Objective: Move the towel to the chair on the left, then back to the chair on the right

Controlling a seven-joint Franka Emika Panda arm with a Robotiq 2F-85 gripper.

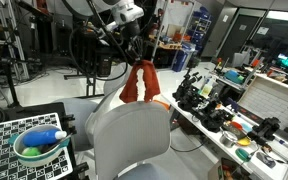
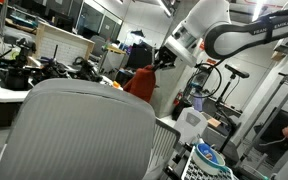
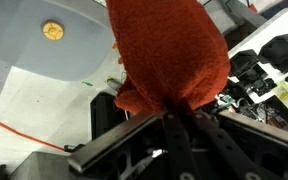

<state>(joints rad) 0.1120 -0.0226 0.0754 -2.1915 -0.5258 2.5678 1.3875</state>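
The towel [image 1: 137, 82] still dangles free above the top edge of the foreground chair back. Next, my gripper comes down over that edge and releases it there.
An orange-red towel [image 1: 137, 82] hangs from my gripper [image 1: 136, 58] in the air above the grey chairs. In both exterior views it dangles free, also shown here [image 2: 141, 83] below the gripper [image 2: 161, 62]. In the wrist view the towel [image 3: 169, 50] fills the upper middle, pinched between my two dark fingers [image 3: 179, 115]. A grey chair back [image 1: 130, 140] stands in the foreground, and a second grey chair seat [image 1: 104, 100] lies behind it under the towel. The big grey chair back [image 2: 79, 130] fills an exterior view.
A cluttered workbench [image 1: 234, 105] with dark tools runs along one side. A checkered board with a teal-rimmed bowl [image 1: 39, 145] sits by the chair. A round grey surface with a yellow spot [image 3: 52, 32] shows in the wrist view. Another bench [image 2: 24, 70] holds equipment.
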